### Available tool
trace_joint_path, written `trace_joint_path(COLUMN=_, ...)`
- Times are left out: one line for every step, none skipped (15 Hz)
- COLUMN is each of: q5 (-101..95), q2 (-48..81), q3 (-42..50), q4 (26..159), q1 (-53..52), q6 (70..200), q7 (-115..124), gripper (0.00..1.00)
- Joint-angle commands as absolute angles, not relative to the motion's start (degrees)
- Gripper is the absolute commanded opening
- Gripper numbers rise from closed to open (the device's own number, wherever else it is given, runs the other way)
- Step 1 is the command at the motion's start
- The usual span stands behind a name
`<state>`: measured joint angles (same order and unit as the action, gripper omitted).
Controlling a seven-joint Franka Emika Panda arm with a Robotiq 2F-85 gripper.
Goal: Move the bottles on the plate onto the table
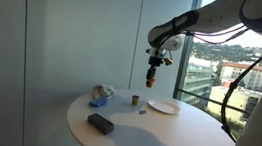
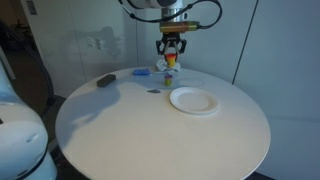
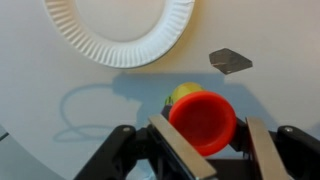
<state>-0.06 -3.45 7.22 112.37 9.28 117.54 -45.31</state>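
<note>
There is room by the grey piece, so my gripper will next move away from the plate and then lower the red-capped bottle onto the table there.
My gripper is shut on a small bottle with a red cap and a yellow body. It holds the bottle in the air above the round table; the bottle also shows in both exterior views. The white paper plate lies on the table beside the gripper, and nothing is visible on it. No other bottle shows on the plate.
A black flat object lies near the table edge. A blue and white bundle and a small yellow cup stand behind it. A small grey piece lies next to the plate. Windows are close behind.
</note>
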Motion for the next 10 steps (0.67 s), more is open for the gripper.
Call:
trace_joint_path(q5=-0.10, q2=-5.42, q3=5.60, q4=113.83, q1=5.73, q6=114.97, q7=-48.17, gripper=0.23)
trace_joint_path(q5=-0.35, q2=-5.37, q3=5.13, q4=114.17, q1=4.89, q6=114.43, q7=-48.42, gripper=0.23)
trace_joint_path(q5=-0.49, q2=-4.50, q3=4.80, q4=113.88, q1=4.26, q6=113.98, q7=-48.67, gripper=0.23)
trace_joint_path(q5=-0.58, q2=-4.25, q3=4.50, q4=114.26, q1=3.68, q6=113.71, q7=-48.98, gripper=0.23)
trace_joint_path(q5=0.09, q2=-3.07, q3=4.44, q4=114.11, q1=3.34, q6=114.02, q7=-49.85, gripper=0.23)
trace_joint_path(q5=0.14, q2=-2.49, q3=4.26, q4=114.39, q1=3.02, q6=114.26, q7=-50.22, gripper=0.23)
trace_joint_path(q5=0.19, q2=-1.51, q3=4.15, q4=114.37, q1=2.83, q6=114.70, q7=-50.45, gripper=0.23)
trace_joint_path(q5=0.11, q2=-0.59, q3=4.05, q4=114.46, q1=2.74, q6=115.05, q7=-50.44, gripper=0.23)
trace_joint_path(q5=0.43, q2=0.62, q3=4.09, q4=114.22, q1=2.83, q6=115.28, q7=-50.95, gripper=0.23)
trace_joint_path(q5=0.69, q2=1.46, q3=4.00, q4=114.17, q1=2.87, q6=115.13, q7=-51.35, gripper=0.23)
